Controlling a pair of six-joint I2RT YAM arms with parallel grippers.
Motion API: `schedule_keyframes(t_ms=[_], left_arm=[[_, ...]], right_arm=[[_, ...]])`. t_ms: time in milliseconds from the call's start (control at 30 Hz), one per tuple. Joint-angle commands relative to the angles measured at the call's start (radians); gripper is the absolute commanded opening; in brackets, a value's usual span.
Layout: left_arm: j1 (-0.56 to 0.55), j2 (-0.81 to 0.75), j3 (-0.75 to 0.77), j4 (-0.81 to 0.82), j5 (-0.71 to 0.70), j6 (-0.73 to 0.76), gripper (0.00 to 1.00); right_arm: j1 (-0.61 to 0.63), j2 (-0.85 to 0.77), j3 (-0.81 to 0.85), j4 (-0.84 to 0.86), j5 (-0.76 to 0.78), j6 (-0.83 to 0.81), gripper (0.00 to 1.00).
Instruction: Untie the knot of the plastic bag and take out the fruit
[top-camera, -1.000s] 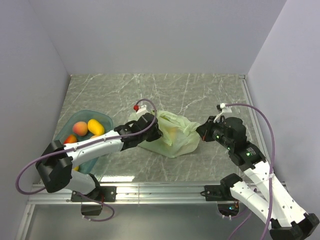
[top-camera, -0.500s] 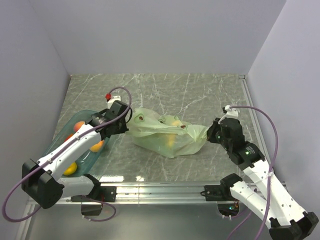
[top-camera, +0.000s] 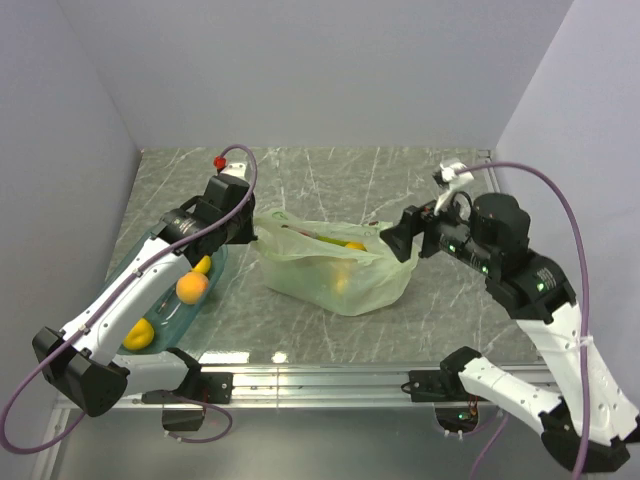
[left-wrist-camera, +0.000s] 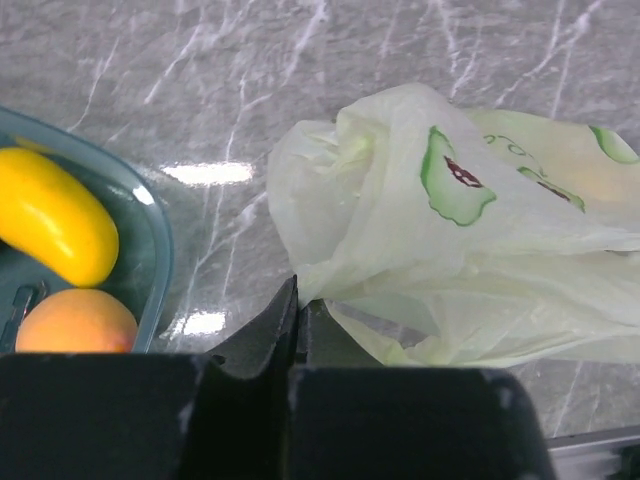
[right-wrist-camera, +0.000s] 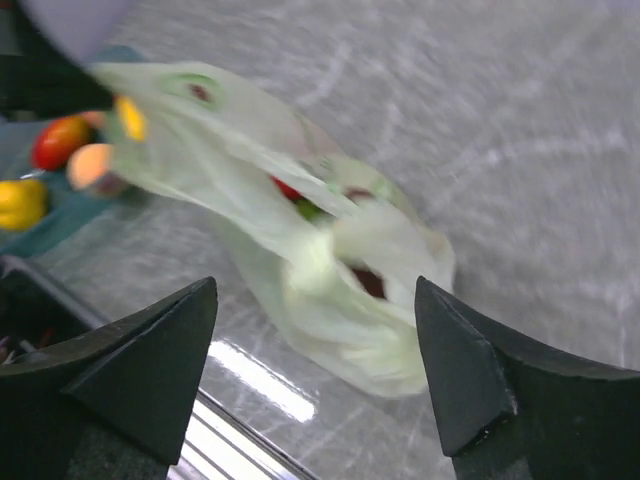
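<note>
I should move my right gripper over the bag and down onto the bag opening's far rim next, because that film is below my gripper, to its left in the top view.
The pale green plastic bag (top-camera: 335, 268) lies mid-table with its top edge stretched to the left. My left gripper (top-camera: 254, 231) is shut on that left edge; in the left wrist view the film (left-wrist-camera: 450, 220) bunches right at the closed fingertips of the left gripper (left-wrist-camera: 297, 292). Yellow fruit (top-camera: 346, 247) shows through the plastic, and a red one (right-wrist-camera: 286, 188) shows in the blurred right wrist view. My right gripper (top-camera: 398, 243) hangs open just off the bag's right end, holding nothing; the bag (right-wrist-camera: 330, 270) lies beyond the wide jaws of the right gripper (right-wrist-camera: 315, 290). The knot shows in no view.
A teal transparent tray (top-camera: 215, 272) stands left of the bag, under my left arm, holding an orange fruit (top-camera: 191, 286) and yellow ones (top-camera: 140, 335). Its rim (left-wrist-camera: 158, 235) is near my left fingers. Side walls close in both sides; a metal rail (top-camera: 320, 378) runs along the near edge.
My right gripper has opened, let go of the bag's right end and lifted upward. The left gripper pulled its end of the bag left and back, toward the tray's edge.
</note>
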Motion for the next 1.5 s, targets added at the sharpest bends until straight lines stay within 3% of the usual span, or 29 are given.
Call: schedule_keyframes(t_ms=[0,167,367,800,900,1000,1067,1100,1133,1200,1233,1267,1300,1467], left_arm=[[0.0,0.018,0.056,0.014,0.057,0.07,0.04],[0.001,0.033,0.084,0.008,0.072,0.116,0.06],[0.001,0.024,0.087,0.033,0.137,0.137,0.07],[0.001,-0.048,-0.044,0.143,0.239,0.231,0.08],[0.001,-0.077,-0.082,0.186,0.291,0.257,0.09],[0.0,-0.105,-0.103,0.218,0.321,0.275,0.13],[0.001,-0.117,-0.104,0.223,0.344,0.293,0.19],[0.0,-0.12,-0.099,0.226,0.364,0.307,0.27],[0.0,-0.134,-0.096,0.235,0.371,0.336,0.31],[-0.003,-0.163,-0.076,0.253,0.41,0.39,0.53],[-0.005,-0.172,-0.07,0.266,0.428,0.412,0.61],[-0.008,-0.181,-0.062,0.279,0.446,0.431,0.72],[-0.017,-0.187,-0.053,0.295,0.48,0.488,0.75],[-0.159,-0.125,-0.007,0.335,0.484,0.68,0.79]], right_arm=[[0.087,0.117,0.138,-0.029,-0.14,-0.14,0.88],[0.172,0.382,0.289,-0.112,-0.127,-0.264,0.89],[0.17,0.543,0.248,0.007,0.03,-0.298,0.89],[0.133,0.633,0.137,0.155,0.189,-0.323,0.84],[0.122,0.636,0.094,0.168,0.137,-0.335,0.73],[0.122,0.663,0.062,0.17,0.058,-0.326,0.69],[0.122,0.678,0.053,0.179,-0.021,-0.286,0.55],[0.121,0.682,0.044,0.185,-0.041,-0.269,0.47],[0.124,0.692,0.041,0.198,-0.053,-0.258,0.3],[0.122,0.709,0.042,0.193,-0.097,-0.234,0.09],[0.122,0.717,0.048,0.187,-0.098,-0.234,0.05],[0.124,0.723,0.056,0.181,-0.102,-0.231,0.0],[0.121,0.728,0.066,0.176,-0.101,-0.228,0.0],[0.11,0.717,0.083,0.168,-0.148,-0.186,0.0]])
